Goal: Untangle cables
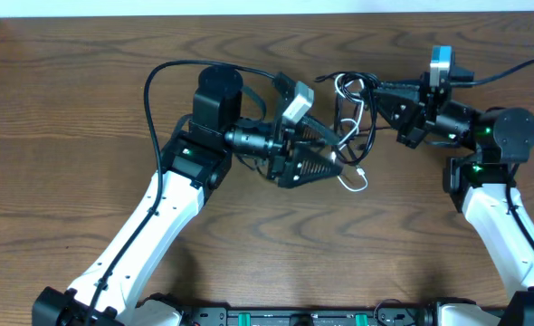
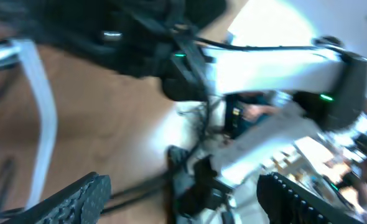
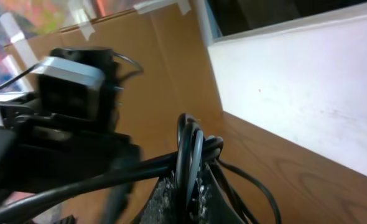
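Observation:
My right gripper should next move slightly up and back toward its own base, away from my left gripper, then release the strands.
A tangle of thin black cables hangs above the wooden table at centre right, and a white cable trails out below it. My right gripper reaches in from the right and is shut on the top of the bundle. In the right wrist view, black cable loops stand pinched between the right gripper jaws. My left gripper sits just left of the tangle, open, its tips close to the strands. The blurred left wrist view shows the left gripper jaws wide apart, with dark strands passing low between them.
Thick black arm cables loop behind the left arm, and another runs off the right arm. A white wall borders the table's far edge. The left arm's wrist camera sits close in front of the right gripper.

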`<state>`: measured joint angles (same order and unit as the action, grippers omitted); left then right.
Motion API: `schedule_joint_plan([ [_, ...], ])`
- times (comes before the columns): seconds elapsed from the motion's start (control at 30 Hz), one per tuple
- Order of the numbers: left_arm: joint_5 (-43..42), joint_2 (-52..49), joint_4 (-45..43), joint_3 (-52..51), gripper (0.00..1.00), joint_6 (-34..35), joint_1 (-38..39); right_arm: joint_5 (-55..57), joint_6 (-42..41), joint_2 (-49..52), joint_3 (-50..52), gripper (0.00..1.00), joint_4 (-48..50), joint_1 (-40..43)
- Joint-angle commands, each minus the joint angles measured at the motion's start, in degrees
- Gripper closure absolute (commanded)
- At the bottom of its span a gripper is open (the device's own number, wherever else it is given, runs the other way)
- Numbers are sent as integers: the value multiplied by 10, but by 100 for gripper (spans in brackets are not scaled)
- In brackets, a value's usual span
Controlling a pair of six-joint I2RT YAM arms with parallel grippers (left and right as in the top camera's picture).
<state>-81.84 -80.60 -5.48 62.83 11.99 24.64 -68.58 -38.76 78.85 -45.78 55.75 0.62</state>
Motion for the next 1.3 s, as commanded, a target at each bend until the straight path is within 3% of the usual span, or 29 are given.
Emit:
schedule_joint_plan([
  [0.0,-83,21,-16,12,20,1,-1,20,16,-1,-4,99,-12,10],
  [0.13,-78,28,-55,12,20,1,-1,15,15,-1,-4,99,-21,9],
  [0.23,-28,28,-62,12,19,1,-1,-11,2,-1,-4,99,-5,6],
  [0.37,99,28,-62,12,13,0,-1,-69,-7,-1,-4,99,63,-2],
  [0.63,367,28,22,12,12,1,-1,-70,-120,-1,-4,99,276,-3],
  [0.77,376,27,20,12,11,1,-1,-68,-161,-1,-4,99,324,-20],
  [1.13,376,7,64,12,9,0,-1,-16,-161,-1,-4,99,341,-69],
  [1.27,424,-10,87,12,9,0,-1,12,-168,-1,-4,99,345,-73],
])
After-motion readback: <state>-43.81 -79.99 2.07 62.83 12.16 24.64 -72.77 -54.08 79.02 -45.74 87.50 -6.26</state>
